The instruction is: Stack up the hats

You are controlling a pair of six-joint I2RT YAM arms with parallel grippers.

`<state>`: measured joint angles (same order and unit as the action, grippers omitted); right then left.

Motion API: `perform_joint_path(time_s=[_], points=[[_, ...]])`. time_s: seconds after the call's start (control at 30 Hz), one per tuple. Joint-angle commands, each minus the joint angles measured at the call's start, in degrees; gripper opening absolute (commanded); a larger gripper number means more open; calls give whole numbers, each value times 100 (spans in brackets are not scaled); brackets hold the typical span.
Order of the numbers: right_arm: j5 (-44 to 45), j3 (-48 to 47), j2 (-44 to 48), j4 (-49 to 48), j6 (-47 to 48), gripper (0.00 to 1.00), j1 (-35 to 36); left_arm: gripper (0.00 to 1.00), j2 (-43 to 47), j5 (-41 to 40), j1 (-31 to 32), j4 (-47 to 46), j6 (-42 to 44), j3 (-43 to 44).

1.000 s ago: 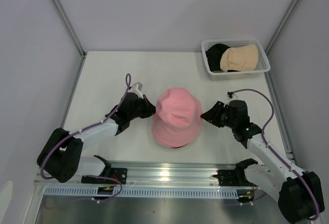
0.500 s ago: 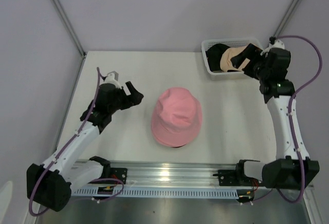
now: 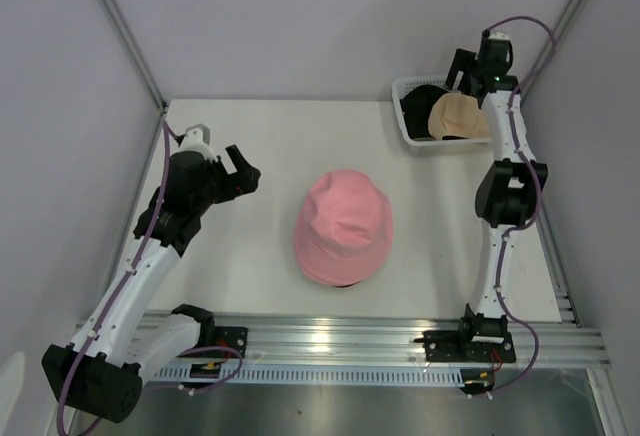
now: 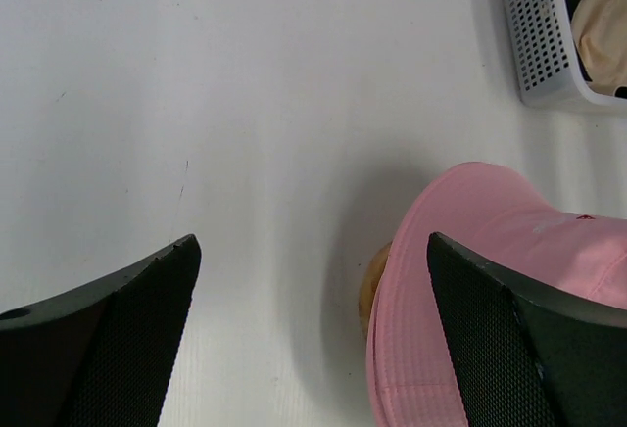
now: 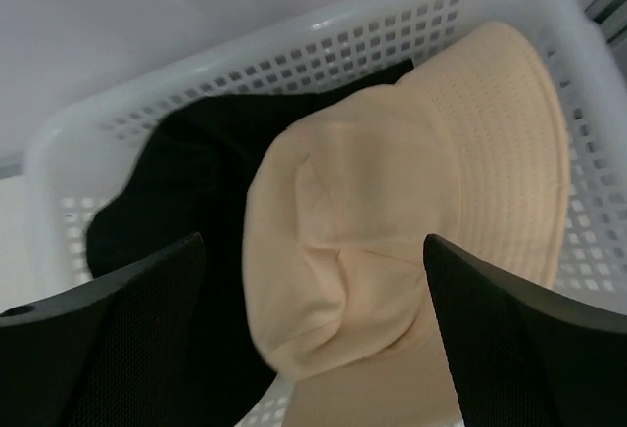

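Note:
The beige hat's fold [image 3: 446, 118] [image 5: 318, 253] beside the black hat is below my right gripper's open fingers, so my right gripper should go down into the basket onto it next.
A pink hat [image 3: 343, 228] sits at the table's middle, over a wooden stand whose edge [image 4: 370, 285] peeks from under the pink brim [image 4: 490, 251]. A dark edge [image 3: 340, 284] shows beneath its near side. A beige hat [image 3: 458, 116] lies on a black hat [image 3: 420, 106] in the white basket. My left gripper [image 3: 243, 170] hangs open to the left of the pink hat, apart from it, holding nothing [image 4: 309, 241]. My right gripper [image 3: 462, 74] is open above the basket, over the beige hat [image 5: 392, 221] and the black hat [image 5: 176, 182].
The white mesh basket [image 3: 412, 142] stands at the table's far right corner, its rim [image 5: 294, 35] close to the back wall. Grey walls close in the table on three sides. An aluminium rail [image 3: 330, 341] runs along the near edge.
Both grippers were at the pink hat's brim a second ago and have opened. The left arm drew back to the left. The right arm swung up and away to the basket.

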<state>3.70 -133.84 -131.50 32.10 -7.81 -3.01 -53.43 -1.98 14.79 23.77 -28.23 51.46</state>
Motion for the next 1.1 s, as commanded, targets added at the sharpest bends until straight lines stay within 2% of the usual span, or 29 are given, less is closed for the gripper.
perform_joint_path(time_s=[0.0, 0.13, 0.3, 0.4, 0.43, 0.53, 0.73, 0.8, 0.9, 0.93, 1.0, 1.07], points=[[218, -968, -805, 369, 412, 95, 28, 99, -211, -119, -151, 58, 221, 311], [113, -538, -1088, -632, 614, 93, 116, 99, -422, -48, -266, 40, 212, 373], [332, -608, -1553, -880, 1368, 85, 283, 100, -686, -22, -380, -4, 212, 417], [648, -538, -1711, -1003, 1703, 78, 476, 100, -870, 22, -424, -39, 186, 435], [719, -538, -1747, -1021, 1696, 71, 468, 100, -923, 48, -424, -39, 169, 444], [964, -520, -1844, -986, 1503, 60, 389, 100, -1082, 101, -450, -4, 160, 487], [1001, -310, -1774, -924, 1361, 46, 353, 99, -1196, 136, -485, -56, 142, 488], [1018, -222, -1712, -994, 1388, 44, 353, 99, -1214, 154, -494, -83, 107, 479], [1097, -151, -1651, -1004, 1414, 33, 362, 100, -1249, 311, -494, -109, 63, 452], [1089, -168, -1642, -969, 1414, 20, 319, 99, -1258, 312, -494, -109, 54, 452], [1062, -204, -1528, -855, 1388, 1, 195, 99, -1232, 321, -494, -83, 54, 479], [870, -125, -1240, -837, 1379, 0, 195, 100, -1179, 321, -494, -100, 54, 487]])
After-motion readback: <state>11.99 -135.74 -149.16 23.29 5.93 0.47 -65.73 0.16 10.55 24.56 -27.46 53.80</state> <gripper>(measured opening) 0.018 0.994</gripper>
